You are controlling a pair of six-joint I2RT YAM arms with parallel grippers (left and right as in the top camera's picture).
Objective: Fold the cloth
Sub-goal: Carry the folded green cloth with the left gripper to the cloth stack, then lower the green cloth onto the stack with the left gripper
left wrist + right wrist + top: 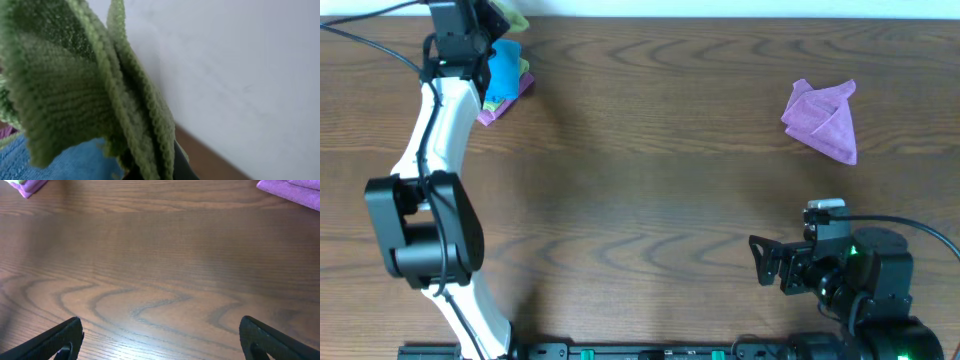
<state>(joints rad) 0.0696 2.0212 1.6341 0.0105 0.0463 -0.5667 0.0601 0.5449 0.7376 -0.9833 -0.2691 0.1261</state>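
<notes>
Next, my left gripper lowers the lime-green cloth (512, 18) from beyond the blue cloth's far end and draws it back over the folded blue cloth.
The light lime-green cloth (75, 80) hangs bunched in folds from my left gripper (155, 170), which is shut on it. In the overhead view only a small bit of the cloth (512, 18) shows beside the left gripper (470, 35), at the table's far left edge. My right gripper (760, 262) is open and empty, raised well above bare wood at the front right. In its own view both of the right gripper's fingers (160, 345) stand wide apart. No white tag shows.
A bright blue folded cloth (505, 68) lies on a purple cloth (500, 106) right under the left gripper. The blue cloth also shows in the left wrist view (60, 162). Another crumpled purple cloth (823, 118) lies at the back right. A white wall (240, 60) runs behind the table.
</notes>
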